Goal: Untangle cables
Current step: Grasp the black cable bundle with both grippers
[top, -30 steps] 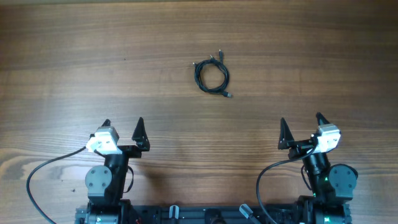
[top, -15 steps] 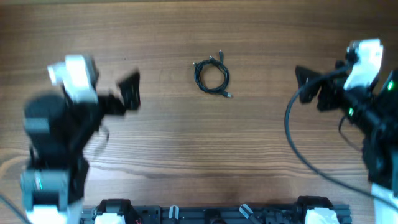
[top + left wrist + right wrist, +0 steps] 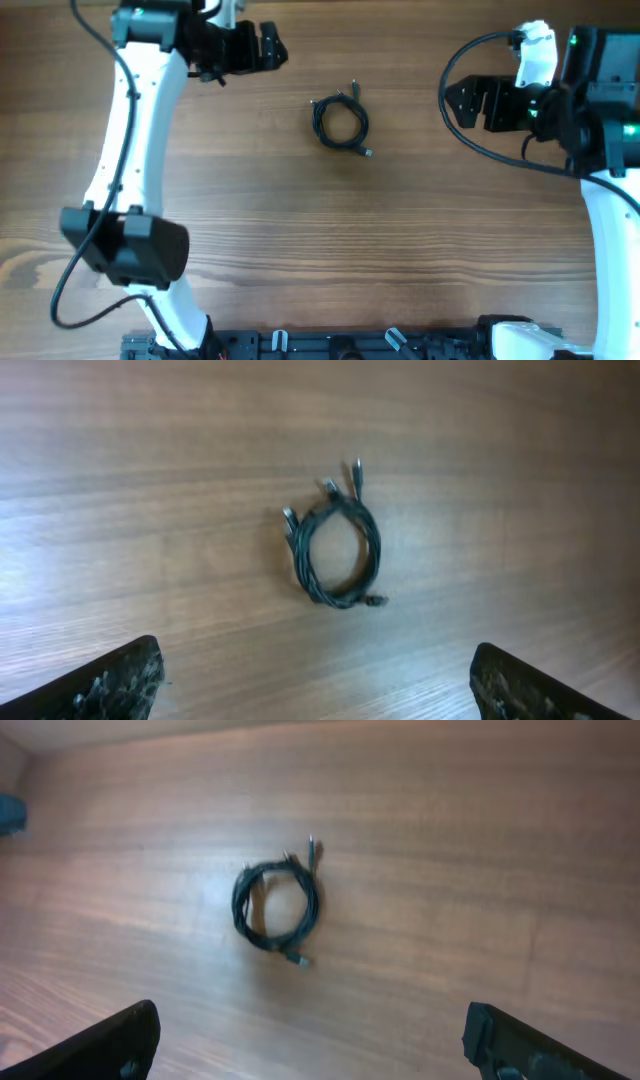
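Observation:
Since the coil lies below my open left gripper and to its right in the overhead view, I will lower it that way onto the coil's nearest side (image 3: 319, 118) (image 3: 302, 563).
The cables (image 3: 341, 122) are thin black wires wound into one small coil with small plug tips sticking out. They lie on the wooden table (image 3: 300, 220) at the centre back. They also show in the left wrist view (image 3: 335, 548) and the right wrist view (image 3: 277, 910). My left gripper (image 3: 268, 47) is open and empty, raised to the left of the coil. My right gripper (image 3: 458, 103) is open and empty, raised to the right of the coil. Neither touches the cables.
The left arm (image 3: 130, 150) reaches up the left side of the table from its base. The right arm (image 3: 600, 150) stands along the right edge. Thick black arm cables hang near both arms.
Both arms have risen from their folded rest at the front and swung toward the back, with the grippers now facing the coil from either side. The cables have not moved.

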